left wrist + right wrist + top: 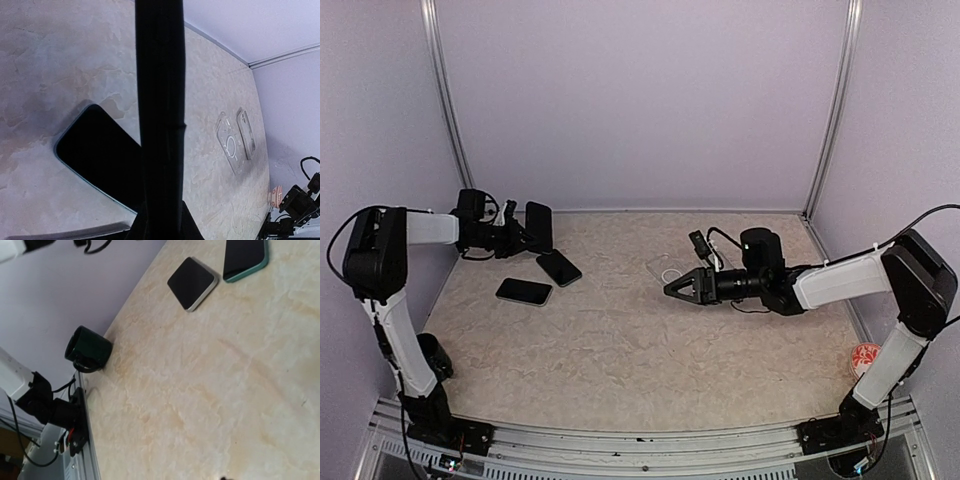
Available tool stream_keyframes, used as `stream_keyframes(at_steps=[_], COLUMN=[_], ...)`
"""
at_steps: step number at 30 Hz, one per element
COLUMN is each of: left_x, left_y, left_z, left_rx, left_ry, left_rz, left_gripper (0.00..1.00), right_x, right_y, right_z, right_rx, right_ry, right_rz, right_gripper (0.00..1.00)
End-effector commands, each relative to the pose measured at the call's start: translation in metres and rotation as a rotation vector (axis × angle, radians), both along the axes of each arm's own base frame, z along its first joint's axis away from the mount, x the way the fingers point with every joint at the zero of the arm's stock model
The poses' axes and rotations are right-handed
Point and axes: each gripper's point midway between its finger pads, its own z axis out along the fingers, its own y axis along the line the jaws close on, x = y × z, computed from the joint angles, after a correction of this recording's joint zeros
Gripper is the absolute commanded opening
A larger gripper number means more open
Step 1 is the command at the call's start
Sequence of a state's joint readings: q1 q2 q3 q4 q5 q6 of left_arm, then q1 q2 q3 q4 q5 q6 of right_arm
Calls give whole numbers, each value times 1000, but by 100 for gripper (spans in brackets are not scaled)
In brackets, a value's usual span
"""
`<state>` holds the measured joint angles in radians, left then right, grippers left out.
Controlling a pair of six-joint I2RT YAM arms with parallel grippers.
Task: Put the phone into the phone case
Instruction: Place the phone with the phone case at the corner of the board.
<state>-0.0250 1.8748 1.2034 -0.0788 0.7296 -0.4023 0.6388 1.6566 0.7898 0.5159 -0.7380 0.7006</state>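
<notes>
The left gripper moves down and to the left in the top view next and releases the black phone, since bare tabletop beside the flat phones lies below.
My left gripper (pixel 519 236) is at the back left, shut on a black phone (pixel 538 226) that it holds up on edge off the table. In the left wrist view this phone (pixel 160 75) is a dark bar running up from the jaws. The clear phone case (pixel 669 271) with its white ring lies flat mid-table. It also shows in the left wrist view (pixel 231 145). My right gripper (pixel 671 287) hovers just in front of the case, pointing left, open and empty. Its fingers are out of its own wrist view.
Two more black phones (pixel 559 268) (pixel 524 291) lie flat near the left gripper, and they appear in the right wrist view (pixel 192 283) (pixel 245 257). A second clear case (pixel 246 132) lies beside the ringed one. A red-and-white round thing (pixel 865 358) sits at the right edge.
</notes>
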Motion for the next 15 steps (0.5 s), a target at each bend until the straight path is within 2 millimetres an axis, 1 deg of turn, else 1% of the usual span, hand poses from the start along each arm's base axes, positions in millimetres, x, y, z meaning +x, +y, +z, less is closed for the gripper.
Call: stream_keyframes(at_steps=[1,4,8,15], left_x=[1,6,12,18], left_y=[26,49,68,76], left_z=[-20,-36,-38,-60], left_rx=[60,67,78,127], left_ry=[70,112,114,188], left_rz=[-49,-20,10,-19], left_gripper=[4,4,5,6], right_x=[-8,-12,-16,-18], right_y=[-2,-4,-6,-5], right_z=[14,14,10,4], right_rx=[50,54,51,54], right_ry=[-36,-37,-34,-18], right_rz=[26,31,38,44], right_gripper=[49,49,49,49])
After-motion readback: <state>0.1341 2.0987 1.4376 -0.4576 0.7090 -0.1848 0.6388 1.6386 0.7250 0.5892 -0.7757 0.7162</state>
